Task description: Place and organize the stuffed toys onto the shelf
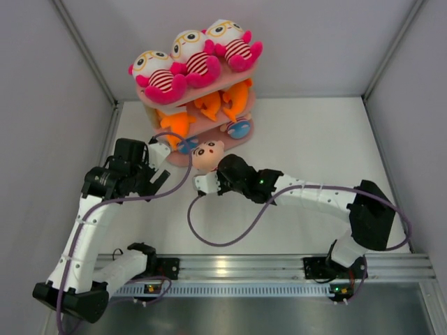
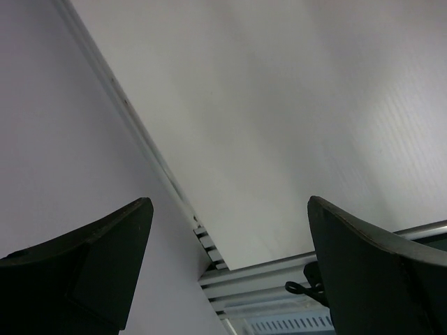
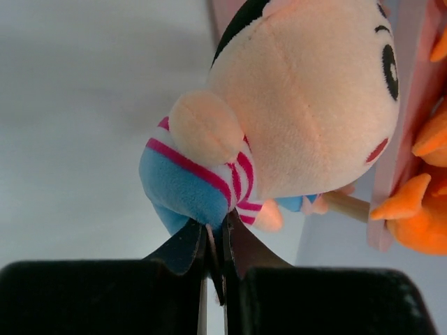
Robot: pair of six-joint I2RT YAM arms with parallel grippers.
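Observation:
A doll lies on either side of the gap on the shelf's bottom board [image 1: 212, 135], so the robot's right gripper will next move outward, slide its doll in there headfirst and let go of it.
The pink three-tier shelf [image 1: 241, 70] stands at the far side of the table, left of the middle. Three white-faced dolls with yellow glasses [image 1: 192, 57] sit on its top board. Orange sharks [image 1: 209, 105] fill the middle board. Peach-faced striped dolls with blue [image 1: 239, 128] lie on the bottom board. My right gripper [image 1: 209, 174] is shut on the blue bottom of one peach-faced doll [image 3: 293, 112] and holds it at the shelf's bottom board [image 3: 405, 139]. My left gripper [image 1: 155, 183] is open and empty, left of the shelf, and its wrist view shows the wall, bare table and the rail along the near edge.
White enclosure walls [image 1: 63, 91] close in on the left, back and right. An aluminium rail [image 1: 230, 269] runs along the near edge at the arm bases. A purple cable [image 1: 209, 241] loops over the table between the arms.

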